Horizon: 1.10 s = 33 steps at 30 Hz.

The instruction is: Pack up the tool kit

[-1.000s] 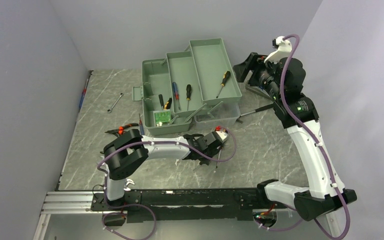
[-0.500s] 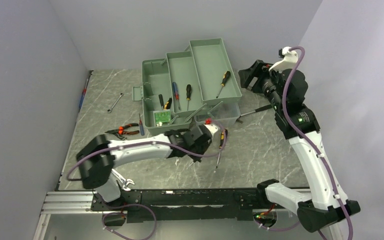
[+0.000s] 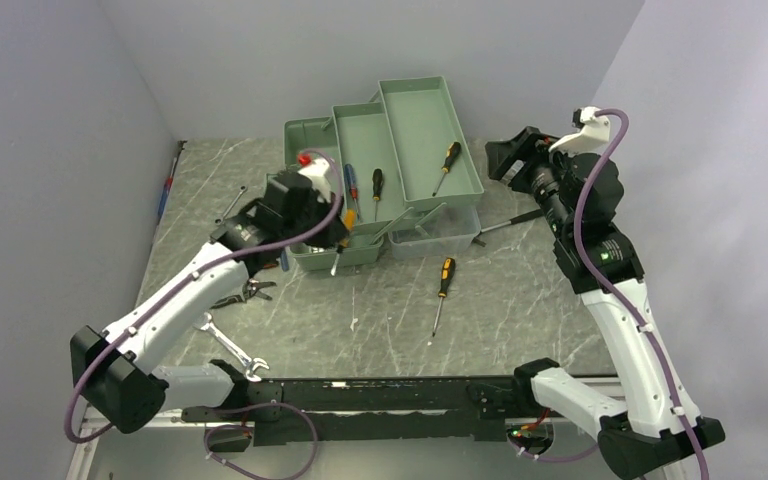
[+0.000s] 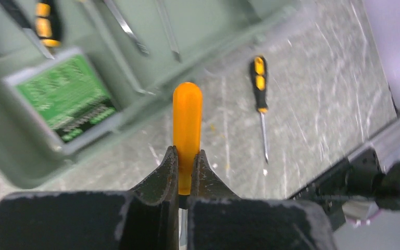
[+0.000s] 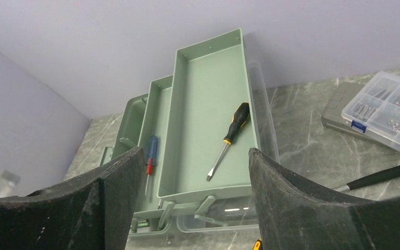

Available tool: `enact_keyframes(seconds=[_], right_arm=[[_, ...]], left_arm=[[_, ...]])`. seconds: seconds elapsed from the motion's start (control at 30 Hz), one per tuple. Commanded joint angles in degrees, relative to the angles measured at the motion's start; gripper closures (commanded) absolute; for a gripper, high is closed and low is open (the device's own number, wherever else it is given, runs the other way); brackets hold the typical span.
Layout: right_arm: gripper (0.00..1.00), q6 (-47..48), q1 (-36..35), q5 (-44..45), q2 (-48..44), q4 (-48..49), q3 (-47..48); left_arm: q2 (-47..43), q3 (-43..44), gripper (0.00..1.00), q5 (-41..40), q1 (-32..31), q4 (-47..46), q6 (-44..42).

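Note:
Next, my left gripper will turn and swing outward, then bring the orange-handled screwdriver (image 4: 187, 117) down into the far end of the toolbox's bottom section, then release it, since the box with the green label occupies that section's near end.
The sage-green toolbox (image 3: 425, 115) stands open at the back with its trays folded out. Its trays hold a black-and-yellow screwdriver (image 3: 448, 160), a blue-and-red one (image 3: 350, 185) and a black one (image 3: 377, 190). My left gripper (image 3: 338, 232) hangs over the box's front left corner, shut on an orange-handled screwdriver (image 4: 187, 117) that points to the front, roughly level. A small case with a green label (image 4: 65, 99) lies in the bottom compartment beneath it. My right gripper (image 3: 505, 160) is open and empty, high at the box's right end, looking onto the top tray (image 5: 208, 78).
Another black-and-yellow screwdriver (image 3: 444, 285) lies on the table in front of the box. Pliers (image 3: 245, 292) and a wrench (image 3: 228, 345) lie front left, and a second wrench (image 3: 232, 203) lies back left. A black-handled tool (image 3: 505, 222) and a clear organizer box (image 5: 390, 107) are right of the toolbox.
My left arm has swung from the table's front middle back and left to the toolbox's front corner, carrying the orange-handled screwdriver. The right arm has drifted a little to the right.

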<state>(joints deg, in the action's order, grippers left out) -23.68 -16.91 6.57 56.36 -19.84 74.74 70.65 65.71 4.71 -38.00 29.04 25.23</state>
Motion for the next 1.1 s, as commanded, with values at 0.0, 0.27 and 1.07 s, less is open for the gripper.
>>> enact_keyframes(seconds=[0.0, 0.27, 1.07], right_arm=[[0.25, -1.85, 0.27, 0.6, -1.7, 2.47, -0.48], [0.25, -3.57, 0.25, -1.88, -4.11, 0.35, -3.63], [0.23, -20.25, 0.18, -9.91, -13.08, -19.21, -28.4]], left_arm=[[1.14, 4.57, 1.0, 0.16, 8.97, -0.11, 0.29], [11.77, 8.8, 1.0, 5.77, 22.71, -9.2, 1.45], [49.93, 39.14, 0.79, 15.3, 29.91, -11.23, 4.17]])
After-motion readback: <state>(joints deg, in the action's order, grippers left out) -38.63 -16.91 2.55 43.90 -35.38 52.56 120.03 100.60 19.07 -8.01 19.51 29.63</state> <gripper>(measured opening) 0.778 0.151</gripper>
